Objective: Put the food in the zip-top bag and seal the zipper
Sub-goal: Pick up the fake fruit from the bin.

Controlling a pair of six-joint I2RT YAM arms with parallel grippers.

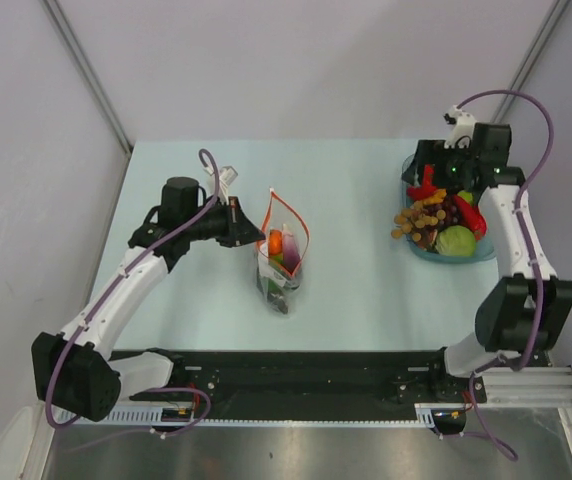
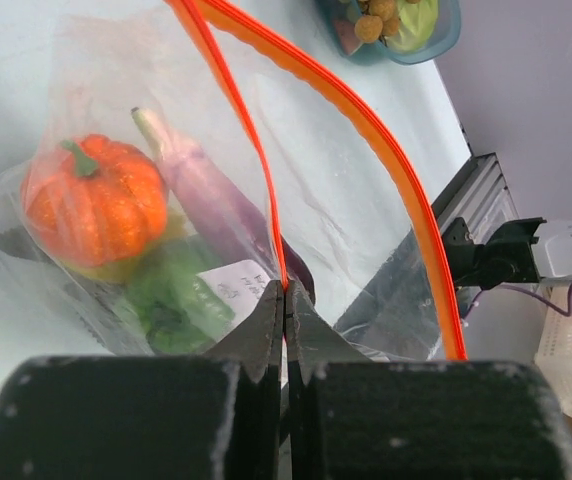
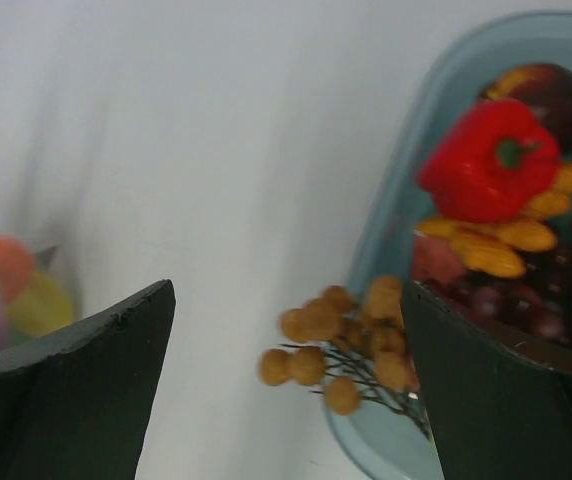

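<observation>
The tray's side by the table edge [image 1: 487, 212] is below my right gripper and to its right in the top view, so the gripper will go past the grapes and down.
The zip-top bag [image 1: 280, 262] stands open mid-table, its orange-red zipper [image 2: 366, 122] spread wide. Inside it lie an orange pumpkin [image 2: 96, 203], a purple eggplant [image 2: 211, 200] and a green vegetable [image 2: 169, 303]. My left gripper [image 2: 285, 295] is shut on the near strip of the bag's mouth, holding it up; in the top view this left gripper [image 1: 255, 232] sits at the bag's left side. My right gripper [image 3: 286, 340] hangs open over the left rim of the blue tray [image 3: 384, 232]. Between its fingers shows a brown berry cluster [image 3: 338, 342], untouched. A red pepper [image 3: 491, 160] lies further in.
The blue tray [image 1: 485, 252] at the right rear holds several more food pieces, among them a green round one [image 1: 456, 241] and dark grapes [image 1: 449, 209]. The berry cluster [image 1: 417, 218] overhangs the tray's left rim. The table's right edge runs close beside the tray.
</observation>
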